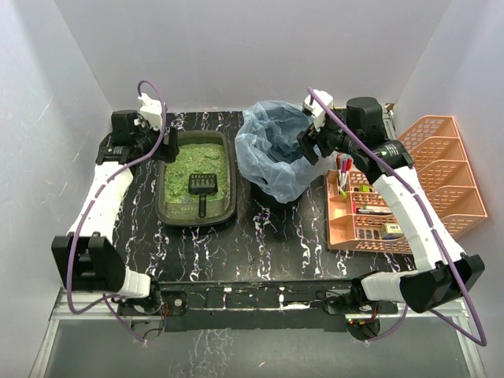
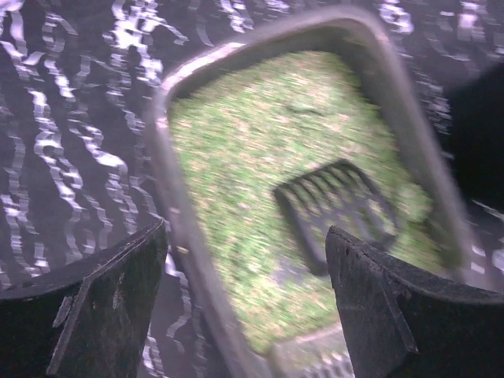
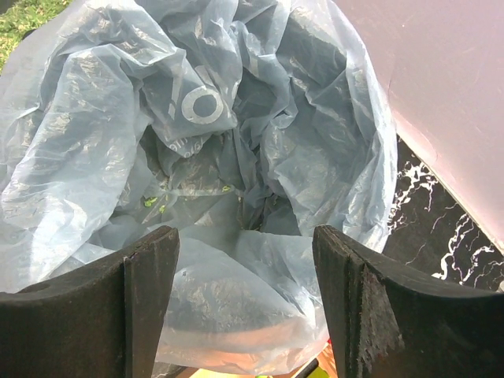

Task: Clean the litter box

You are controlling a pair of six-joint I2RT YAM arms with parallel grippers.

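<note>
The scoop's handle near the head [image 1: 202,200] is narrow and uncovered, so my left gripper should move down, back and to the right in the top view onto it next.
The litter box [image 1: 195,221] is a dark olive tray of green litter [image 1: 189,161] at the back left of the table. A black slatted scoop [image 1: 202,187] lies on the litter, handle toward the near end. My left gripper [image 1: 166,146] hovers over the box's far left rim, open and holding nothing. In the left wrist view the rim [image 2: 169,197] runs below my open left gripper [image 2: 246,230], with the scoop [image 2: 335,209] beyond, all blurred. My right gripper [image 1: 309,146] stands open above the bin's blue bag [image 1: 272,146]. In the right wrist view that gripper [image 3: 246,232] is empty over the bag [image 3: 197,142].
A round bin lined with the translucent blue bag stands just right of the litter box; a few green bits [image 3: 153,203] lie inside it. An orange slatted organiser [image 1: 409,185] with pens and small items sits at the right. White walls enclose the black marbled table [image 1: 268,244].
</note>
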